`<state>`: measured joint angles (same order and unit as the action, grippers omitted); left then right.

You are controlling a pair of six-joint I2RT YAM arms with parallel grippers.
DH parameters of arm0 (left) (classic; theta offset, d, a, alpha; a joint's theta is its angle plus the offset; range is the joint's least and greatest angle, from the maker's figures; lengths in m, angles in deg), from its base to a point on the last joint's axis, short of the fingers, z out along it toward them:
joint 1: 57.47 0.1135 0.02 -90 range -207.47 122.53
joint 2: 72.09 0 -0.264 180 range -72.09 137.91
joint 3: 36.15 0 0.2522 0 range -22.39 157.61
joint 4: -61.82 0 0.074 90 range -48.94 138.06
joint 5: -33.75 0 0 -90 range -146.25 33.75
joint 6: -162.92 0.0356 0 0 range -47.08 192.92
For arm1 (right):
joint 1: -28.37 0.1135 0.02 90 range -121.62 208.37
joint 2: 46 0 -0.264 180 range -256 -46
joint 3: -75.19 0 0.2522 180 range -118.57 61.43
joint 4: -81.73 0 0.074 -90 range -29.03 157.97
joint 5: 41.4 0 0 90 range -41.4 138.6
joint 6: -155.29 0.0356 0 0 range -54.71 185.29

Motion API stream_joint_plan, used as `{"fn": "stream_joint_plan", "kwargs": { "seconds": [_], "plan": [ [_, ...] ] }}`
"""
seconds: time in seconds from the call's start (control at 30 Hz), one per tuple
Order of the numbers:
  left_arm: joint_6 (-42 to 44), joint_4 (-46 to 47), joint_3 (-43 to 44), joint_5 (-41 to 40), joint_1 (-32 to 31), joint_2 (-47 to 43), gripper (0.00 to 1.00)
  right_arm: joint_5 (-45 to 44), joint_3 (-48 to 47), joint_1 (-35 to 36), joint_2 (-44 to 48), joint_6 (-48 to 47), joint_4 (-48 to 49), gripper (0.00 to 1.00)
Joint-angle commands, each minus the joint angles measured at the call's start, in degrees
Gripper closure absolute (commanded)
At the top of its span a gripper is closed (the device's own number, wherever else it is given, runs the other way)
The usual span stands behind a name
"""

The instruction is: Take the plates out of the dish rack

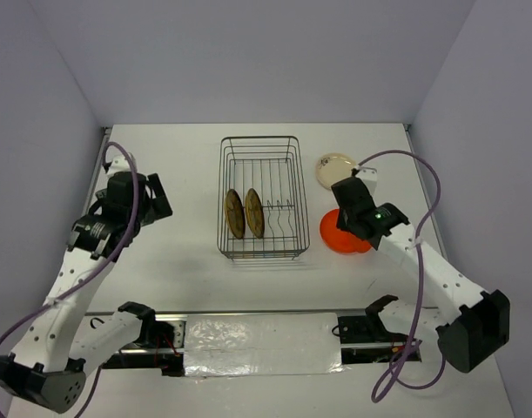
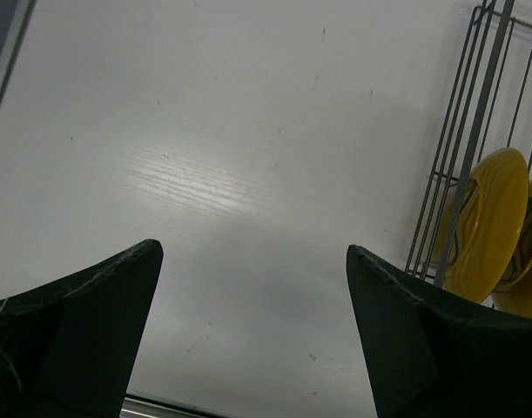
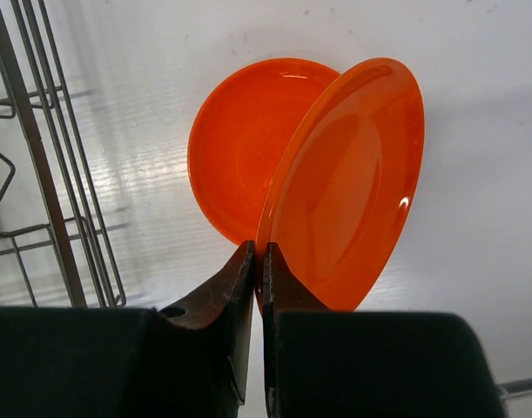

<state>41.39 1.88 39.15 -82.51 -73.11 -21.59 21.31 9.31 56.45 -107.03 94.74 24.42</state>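
Observation:
My empty left gripper moves over the rack's side next, onto the top rim of the closest brown-yellow plate (image 1: 234, 209) (image 2: 520, 207), which stands to its right in the top view.
The dish rack (image 1: 259, 139) stands mid-table with two brown-yellow plates (image 1: 235, 213) (image 1: 254, 212) upright in its near end. In the left wrist view the same plates (image 2: 494, 228) show through the rack wires (image 2: 474, 131). My right gripper (image 3: 262, 252) is shut on the rim of a tilted orange plate (image 3: 353, 183), held just over a second orange plate (image 3: 235, 148) lying flat on the table right of the rack. From above, the orange plates (image 1: 333, 239) sit under my right gripper (image 1: 342, 228). My left gripper (image 2: 255, 252) (image 1: 155, 197) hangs open left of the rack, with nothing in it.
A cream plate (image 1: 334, 169) lies on the table behind the orange ones, right of the rack. The rack's right wall (image 3: 39, 174) is close beside my right gripper. Grey walls enclose the table on three sides.

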Motion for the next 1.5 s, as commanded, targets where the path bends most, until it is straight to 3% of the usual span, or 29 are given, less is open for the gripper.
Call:
{"fn": "stream_joint_plan", "kwargs": {
  "seconds": [0.0, 0.2, 0.23, 0.33, 0.37, 0.4, 0.47, 0.53, 0.67, 0.77, 0.9, 1.27, 1.47],
  "plan": [
    [-1.5, 0.2, 2.1, 3.1, -1.1, 2.7, 0.0, 1.8, -2.8, -0.2, -5.0, -2.6, 5.7, 1.0],
    [-2.8, -0.1, 5.1, 2.0, -5.1, 4.2, 0.0, 2.3, -6.6, -0.2, -13.9, -4.1, 7.0, 0.98],
    [-2.7, 0.4, 5.3, 2.3, -5.9, 4.3, 0.0, 2.5, -7.2, -0.3, -14.9, -4.4, 7.2, 0.92],
    [-2.8, 0.4, 6.8, 3.0, -7.1, 5.7, 0.0, 3.0, -9.5, -0.2, -17.1, -4.3, 6.4, 0.64],
    [-3.2, 0.3, 7.3, 2.9, -7.8, 6.0, 0.0, 3.6, -10.0, -0.2, -16.9, -4.4, 6.4, 0.44],
    [-3.4, 0.3, 7.7, 2.5, -9.5, 6.4, 0.01, 4.0, -10.4, -0.2, -16.4, -4.4, 6.3, 0.39],
    [-4.6, 0.1, 9.1, 1.0, -12.5, 7.9, 0.01, 5.0, -11.6, -0.2, -13.2, -3.8, 5.3, 0.13],
    [-6.0, -0.6, 11.1, -1.6, -14.9, 10.5, 0.01, 6.4, -12.2, -0.2, -7.8, -3.2, 4.4, 0.0],
    [-8.5, -3.0, 15.0, -8.1, -23.5, 17.9, 0.01, 9.5, -11.2, -0.1, 3.7, -2.3, 4.4, 0.0],
    [-11.0, -6.4, 18.4, -14.0, -26.5, 26.8, 0.03, 11.6, -9.6, 0.0, 10.1, -2.1, 3.7, 0.0],
    [-11.5, -2.8, 19.0, -13.8, -28.1, 31.8, 0.18, 12.0, -7.8, 0.4, 13.7, -3.1, 0.4, 0.0],
    [-13.8, -3.0, 22.7, -17.3, -28.7, 45.6, 0.42, 13.3, -0.6, 0.5, 16.3, -4.5, 0.8, 0.0],
    [-15.4, -2.8, 21.9, -17.9, -28.7, 48.5, 0.68, 13.4, -1.0, 0.6, 17.2, -4.7, 0.1, 0.0]
  ]
}}
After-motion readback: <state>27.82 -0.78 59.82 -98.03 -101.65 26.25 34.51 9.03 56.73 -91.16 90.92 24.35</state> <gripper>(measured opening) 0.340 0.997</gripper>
